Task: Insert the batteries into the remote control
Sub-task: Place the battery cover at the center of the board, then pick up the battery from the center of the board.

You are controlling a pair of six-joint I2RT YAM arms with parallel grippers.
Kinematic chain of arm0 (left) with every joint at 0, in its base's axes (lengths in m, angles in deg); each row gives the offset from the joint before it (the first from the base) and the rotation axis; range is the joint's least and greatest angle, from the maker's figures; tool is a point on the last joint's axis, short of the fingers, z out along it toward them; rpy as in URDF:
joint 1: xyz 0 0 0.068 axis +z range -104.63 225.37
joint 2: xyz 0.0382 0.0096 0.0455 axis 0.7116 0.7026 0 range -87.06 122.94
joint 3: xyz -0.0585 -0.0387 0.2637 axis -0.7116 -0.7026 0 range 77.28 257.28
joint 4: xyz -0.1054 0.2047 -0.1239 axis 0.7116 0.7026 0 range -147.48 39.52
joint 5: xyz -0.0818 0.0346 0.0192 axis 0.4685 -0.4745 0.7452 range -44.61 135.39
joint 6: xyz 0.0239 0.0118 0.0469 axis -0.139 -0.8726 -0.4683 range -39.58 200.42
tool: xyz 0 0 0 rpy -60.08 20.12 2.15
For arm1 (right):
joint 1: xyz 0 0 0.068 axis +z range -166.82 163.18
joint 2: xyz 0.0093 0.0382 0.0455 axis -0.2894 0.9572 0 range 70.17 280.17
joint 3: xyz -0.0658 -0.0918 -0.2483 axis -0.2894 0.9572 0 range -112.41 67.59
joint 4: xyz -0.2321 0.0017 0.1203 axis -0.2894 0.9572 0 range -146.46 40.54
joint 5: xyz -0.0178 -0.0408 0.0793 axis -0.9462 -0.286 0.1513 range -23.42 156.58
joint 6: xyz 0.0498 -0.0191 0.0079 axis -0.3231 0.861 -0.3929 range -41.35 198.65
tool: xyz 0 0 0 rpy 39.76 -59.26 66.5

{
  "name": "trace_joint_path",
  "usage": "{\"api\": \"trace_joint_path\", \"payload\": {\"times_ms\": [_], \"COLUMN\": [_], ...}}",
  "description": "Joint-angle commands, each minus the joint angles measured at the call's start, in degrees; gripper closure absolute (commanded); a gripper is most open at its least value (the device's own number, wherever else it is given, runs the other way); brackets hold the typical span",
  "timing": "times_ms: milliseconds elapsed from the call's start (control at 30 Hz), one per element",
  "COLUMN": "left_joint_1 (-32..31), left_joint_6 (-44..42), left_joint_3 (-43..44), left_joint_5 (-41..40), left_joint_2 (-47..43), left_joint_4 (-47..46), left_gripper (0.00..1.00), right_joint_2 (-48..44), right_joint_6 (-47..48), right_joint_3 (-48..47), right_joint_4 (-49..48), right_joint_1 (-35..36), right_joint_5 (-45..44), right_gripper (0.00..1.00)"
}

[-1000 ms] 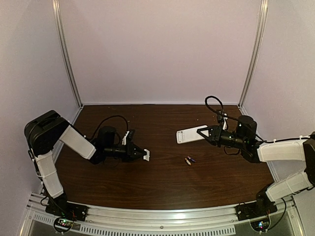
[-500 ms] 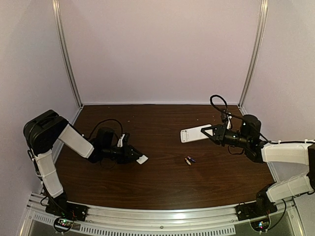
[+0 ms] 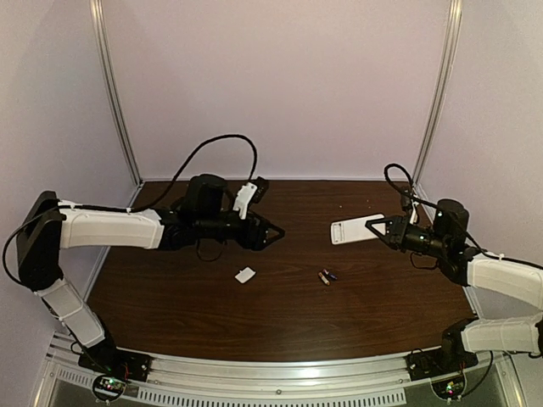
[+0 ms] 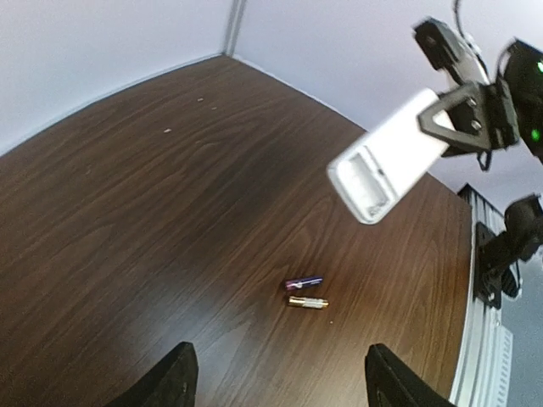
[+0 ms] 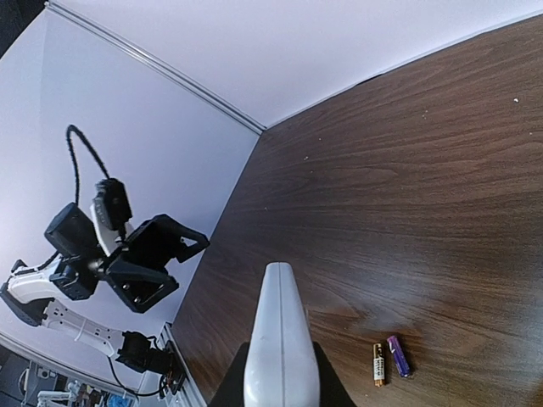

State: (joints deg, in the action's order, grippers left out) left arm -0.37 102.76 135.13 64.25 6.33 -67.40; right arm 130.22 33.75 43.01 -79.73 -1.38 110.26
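Observation:
The robot's left gripper needs to swing across next and lower its down-tilted fingers around the gold battery (image 4: 307,302), because the battery lies flat below the gripper, to its right in the top view.
The remote control (image 3: 355,229) is held off the table by my right gripper (image 3: 383,230), which is shut on one end of it. In the left wrist view the remote control (image 4: 392,154) shows its white back with an open hollow at the free end. In the right wrist view the remote control (image 5: 278,335) is seen edge on between my right gripper's (image 5: 278,386) jaws. The batteries (image 3: 326,276) lie side by side on the table: one purple (image 4: 304,282), one gold (image 4: 307,302). My left gripper (image 3: 273,231) hovers open and empty, left of the remote.
A small flat white piece (image 3: 245,275) lies on the dark wooden table (image 3: 280,322), left of the batteries. White walls with metal corner rails (image 3: 114,93) close in the back and sides.
My left gripper opened and let go of the small white piece, which now lies on the table. The left arm then rose and swung back and right. My right arm carried the remote slightly right.

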Motion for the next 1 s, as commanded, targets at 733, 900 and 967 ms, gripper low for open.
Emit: {"api": "trace_joint_path", "payload": {"times_ms": [733, 900, 967], "left_joint_1": [-9.51, -10.73, -11.13], "left_joint_6": [-63.36, -67.75, -68.70], "left_joint_3": [26.36, 34.75, 37.09], "left_joint_5": [6.52, 4.36, 3.61], "left_joint_2": [24.79, 30.63, 32.49], "left_joint_4": [23.55, 29.88, 31.20], "left_gripper": [0.46, 0.55, 0.59], "right_joint_2": [-16.52, -17.18, -17.60], "right_joint_6": [13.74, 12.35, 12.81], "right_joint_3": [0.76, -0.08, -0.84], "right_joint_4": [19.19, 19.69, 21.00], "right_joint_1": [-3.93, -3.95, -3.99], "right_joint_5": [-1.25, -2.27, -3.25], "right_gripper": [1.00, 1.00, 1.00]}}
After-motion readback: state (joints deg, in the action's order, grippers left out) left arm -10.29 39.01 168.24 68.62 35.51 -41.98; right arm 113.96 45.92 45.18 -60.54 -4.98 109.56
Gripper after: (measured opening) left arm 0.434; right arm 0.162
